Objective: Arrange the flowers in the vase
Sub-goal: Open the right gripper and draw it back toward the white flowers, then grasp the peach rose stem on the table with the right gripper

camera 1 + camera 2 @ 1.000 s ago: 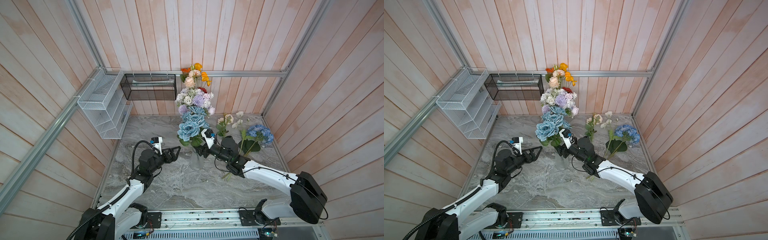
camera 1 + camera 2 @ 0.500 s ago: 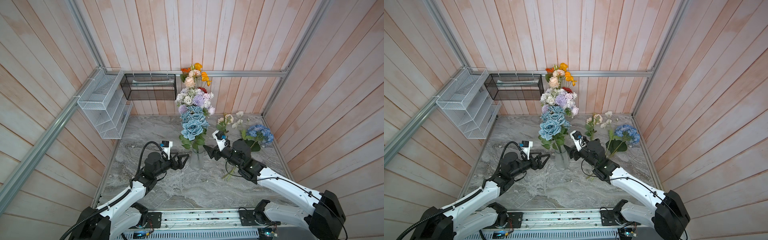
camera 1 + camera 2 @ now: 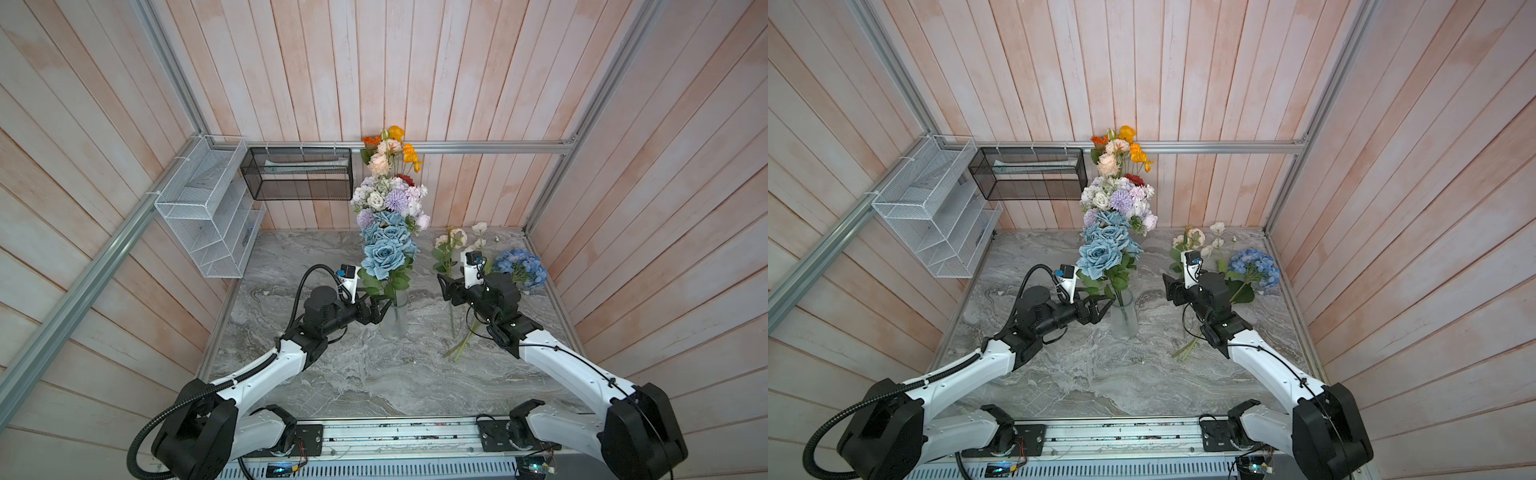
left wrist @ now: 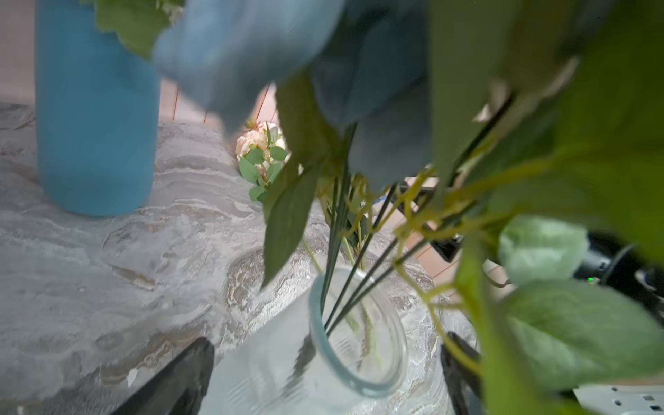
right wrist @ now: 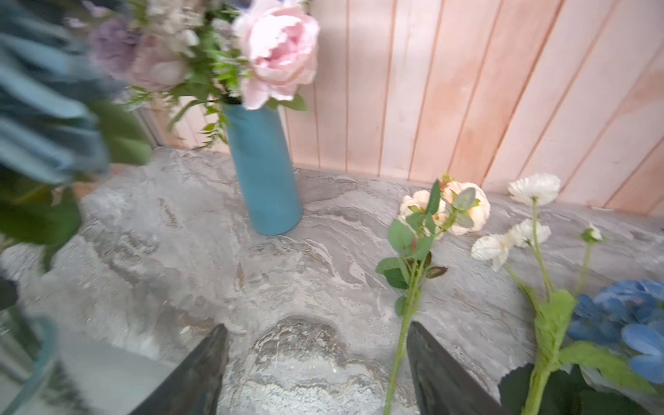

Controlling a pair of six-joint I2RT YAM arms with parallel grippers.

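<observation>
I will next tilt my open right gripper down and lower it onto the peach rose's green stem, just under the leaves, because that stem is below that gripper's fingers.
A clear glass vase [image 3: 392,318] [image 3: 1124,321] stands mid-table with blue roses [image 3: 384,253] in it. My left gripper [image 3: 376,309] [image 4: 325,363] is open, its jaws on either side of the vase's neck [image 4: 355,377]; whether they touch it I cannot tell. My right gripper [image 3: 445,289] [image 5: 316,348] is open and empty, well above the table to the right of the vase. Loose flowers lie below it: a peach rose stem [image 5: 407,316] [image 3: 446,245], white blooms [image 5: 533,187] and a blue hydrangea [image 3: 519,266] [image 5: 628,316].
A blue vase [image 5: 266,172] with pink, lavender and white blooms [image 3: 390,199] stands behind the glass one, and an orange and peach bunch [image 3: 388,149] by the back wall. A white wire rack [image 3: 208,208] and a black mesh basket [image 3: 297,174] hang on the walls.
My right gripper has drawn back from the blue roses' stems at the vase and swung right, over the loose flowers. My left gripper has moved in to the vase's neck.
</observation>
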